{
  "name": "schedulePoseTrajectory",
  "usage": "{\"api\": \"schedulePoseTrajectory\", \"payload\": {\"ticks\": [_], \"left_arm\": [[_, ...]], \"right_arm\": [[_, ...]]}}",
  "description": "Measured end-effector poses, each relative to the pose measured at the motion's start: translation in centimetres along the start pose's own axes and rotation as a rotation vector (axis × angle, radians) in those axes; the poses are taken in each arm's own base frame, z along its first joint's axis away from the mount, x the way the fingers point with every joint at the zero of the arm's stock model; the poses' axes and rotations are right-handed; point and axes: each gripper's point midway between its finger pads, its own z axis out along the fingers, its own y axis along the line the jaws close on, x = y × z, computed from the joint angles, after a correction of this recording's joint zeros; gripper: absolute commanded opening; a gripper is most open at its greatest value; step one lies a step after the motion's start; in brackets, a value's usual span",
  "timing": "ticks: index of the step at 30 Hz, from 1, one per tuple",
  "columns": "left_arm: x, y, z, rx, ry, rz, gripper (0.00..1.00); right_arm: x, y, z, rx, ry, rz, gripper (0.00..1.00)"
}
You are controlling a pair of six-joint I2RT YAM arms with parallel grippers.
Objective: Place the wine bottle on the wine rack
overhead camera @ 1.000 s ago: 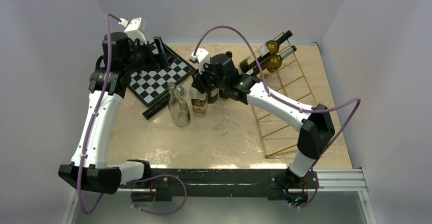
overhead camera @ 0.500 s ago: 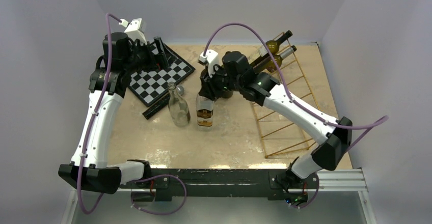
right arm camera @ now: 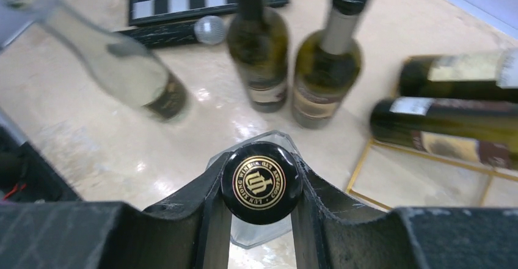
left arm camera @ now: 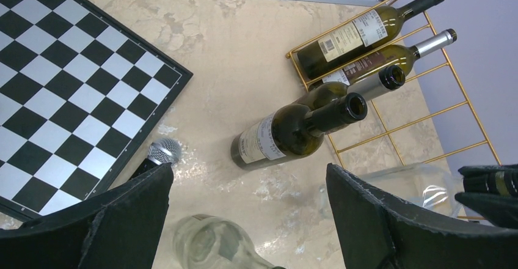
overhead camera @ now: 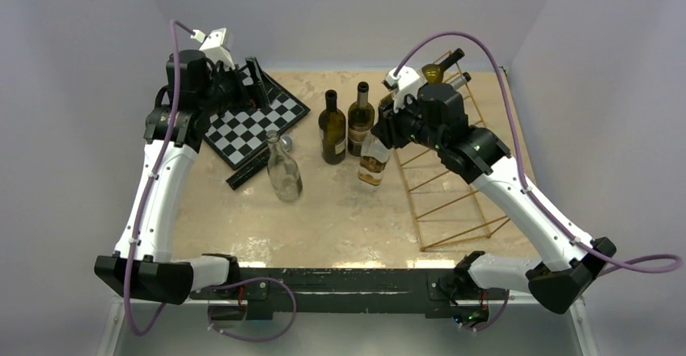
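Observation:
The rack's slot next to the racked bottles is empty and lies to the right of my right gripper in the top view. I need to swing over there while turning, then go down and let go.
My right gripper is shut on the black, gold-printed cap of a clear wine bottle. It holds the bottle slightly tilted just left of the gold rod wine rack. The rack also shows in the right wrist view and the left wrist view. Two dark bottles lie in the rack's far slots. My left gripper is open and empty above the chessboard's far edge.
Two dark bottles stand left of the held bottle. A clear bottle stands farther left, beside a black microphone. The chessboard lies at the back left. Walls close in the table's back and sides.
My right arm has carried the clear bottle from beside the other bottles rightward to the rack's left edge. The two dark standing bottles are now uncovered. The left arm has not moved.

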Motion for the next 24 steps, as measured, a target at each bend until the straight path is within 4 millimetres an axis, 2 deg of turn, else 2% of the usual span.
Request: {"api": "schedulePoseTrajectory", "payload": {"ticks": [8, 14, 18, 24], "left_arm": [[0.2, 0.3, 0.7, -0.004, 0.013, -0.005, 0.98], [0.2, 0.3, 0.6, -0.005, 0.013, -0.004, 0.98], [0.2, 0.4, 0.6, -0.01, 0.011, -0.004, 0.98], [0.1, 0.5, 0.6, -0.014, 0.008, -0.004, 0.98]], "right_arm": [[1.0, -8.2, -0.4, 0.308, 0.024, 0.1, 0.0], [2.9, -13.7, -0.3, 0.497, 0.055, 0.265, 0.0], [3.6, -15.8, -0.5, 0.573, 0.05, 0.365, 0.0], [3.4, -17.4, -1.4, 0.627, 0.023, 0.49, 0.0]]}}
